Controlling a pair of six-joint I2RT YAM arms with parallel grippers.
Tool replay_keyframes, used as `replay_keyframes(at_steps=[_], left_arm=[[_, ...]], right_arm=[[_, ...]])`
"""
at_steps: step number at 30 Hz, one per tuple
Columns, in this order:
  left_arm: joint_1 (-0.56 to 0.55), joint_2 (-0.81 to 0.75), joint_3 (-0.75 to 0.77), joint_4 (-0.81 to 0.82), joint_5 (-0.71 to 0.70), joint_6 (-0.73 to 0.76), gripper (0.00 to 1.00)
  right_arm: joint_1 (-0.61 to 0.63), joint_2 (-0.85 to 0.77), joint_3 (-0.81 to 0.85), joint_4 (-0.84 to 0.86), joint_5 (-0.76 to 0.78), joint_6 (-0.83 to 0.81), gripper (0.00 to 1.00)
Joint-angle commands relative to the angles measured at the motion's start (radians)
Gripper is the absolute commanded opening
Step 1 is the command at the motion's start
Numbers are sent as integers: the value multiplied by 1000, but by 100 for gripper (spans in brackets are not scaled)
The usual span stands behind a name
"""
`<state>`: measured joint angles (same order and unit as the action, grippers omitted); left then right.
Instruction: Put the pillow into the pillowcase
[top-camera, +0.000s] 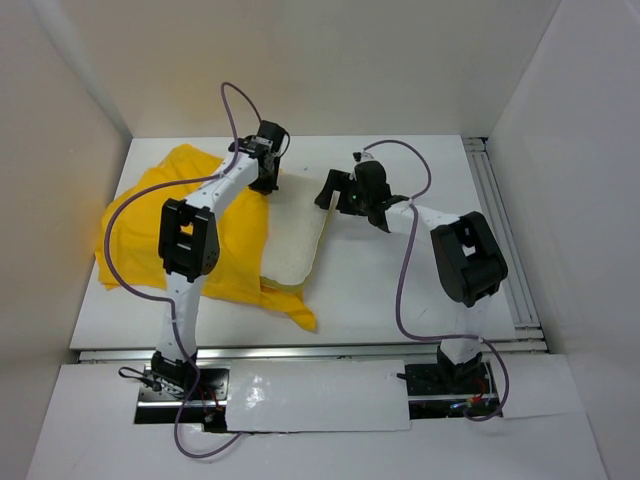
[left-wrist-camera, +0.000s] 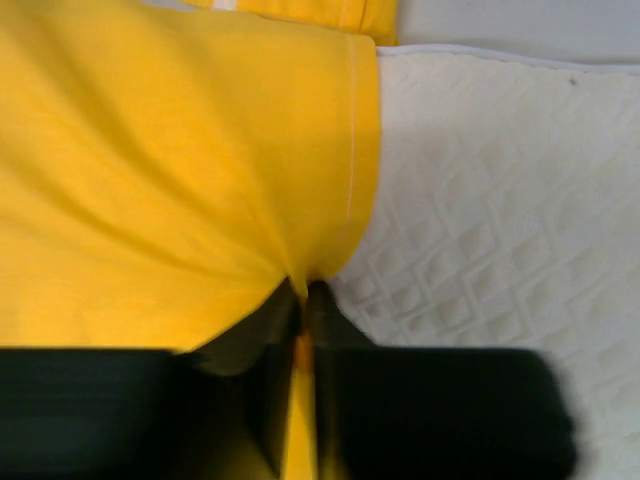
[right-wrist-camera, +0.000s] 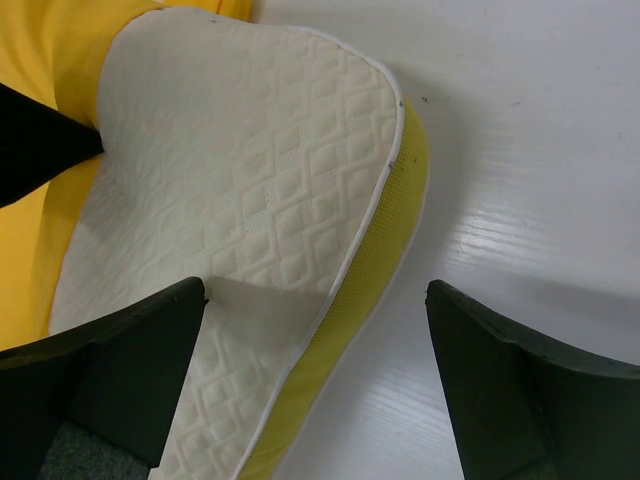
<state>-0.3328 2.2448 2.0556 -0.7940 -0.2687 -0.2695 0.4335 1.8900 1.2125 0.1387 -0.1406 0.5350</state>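
Note:
The left gripper swings the pillowcase fold (top-camera: 270, 190) to the right in the top view and back next, then releases it, since the pillow (top-camera: 295, 235) lies bare there.
The yellow pillowcase (top-camera: 150, 215) lies crumpled on the left half of the table. The cream quilted pillow (top-camera: 295, 235) lies beside it, its left part under the yellow cloth. My left gripper (top-camera: 266, 180) is at the pillowcase's far right edge. In the left wrist view the left gripper (left-wrist-camera: 305, 300) is shut on a fold of the pillowcase (left-wrist-camera: 150, 180), right next to the pillow (left-wrist-camera: 500, 220). My right gripper (right-wrist-camera: 315, 290) is open and straddles the pillow's (right-wrist-camera: 250, 180) yellow-sided right edge, one finger above the quilted top and the other above the bare table. In the top view the right gripper (top-camera: 345, 195) is at the pillow's far right corner.
White walls close in the table (top-camera: 400, 290) on the left, back and right. A metal rail (top-camera: 500, 230) runs along the right side. Purple cables loop from both arms. The dark tip of my left gripper (right-wrist-camera: 30, 140) shows at the left edge of the right wrist view.

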Motion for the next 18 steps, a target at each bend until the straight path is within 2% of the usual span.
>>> replay_keyframes(at_steps=[1, 3, 9, 11, 12, 13, 14, 15, 17, 18], left_arm=[[-6, 38, 46, -22, -52, -22, 15], [3, 10, 46, -22, -52, -31, 0], [-6, -83, 55, 3, -35, -31, 0], [-35, -106, 64, 16, -44, -22, 0], [-35, -131, 64, 16, -44, -7, 0], [-51, -143, 64, 25, -44, -7, 0], [-51, -157, 64, 26, -55, -7, 0], [-64, -171, 64, 35, -55, -19, 0], [-74, -206, 64, 45, -23, -19, 0], [-74, -206, 73, 45, -23, -19, 0]], right_arm=[[-6, 32, 38, 67, -23, 13, 98], [-6, 44, 51, 67, -33, 13, 98], [31, 89, 64, 113, -54, 22, 98], [50, 119, 74, 154, -54, 32, 94], [62, 130, 74, 176, -54, 33, 89], [71, 141, 84, 202, -54, 33, 81], [71, 152, 84, 240, -54, 33, 42], [71, 164, 72, 330, -82, 33, 24], [80, 164, 51, 412, -114, 16, 0], [89, 131, 32, 467, -114, -6, 0]])
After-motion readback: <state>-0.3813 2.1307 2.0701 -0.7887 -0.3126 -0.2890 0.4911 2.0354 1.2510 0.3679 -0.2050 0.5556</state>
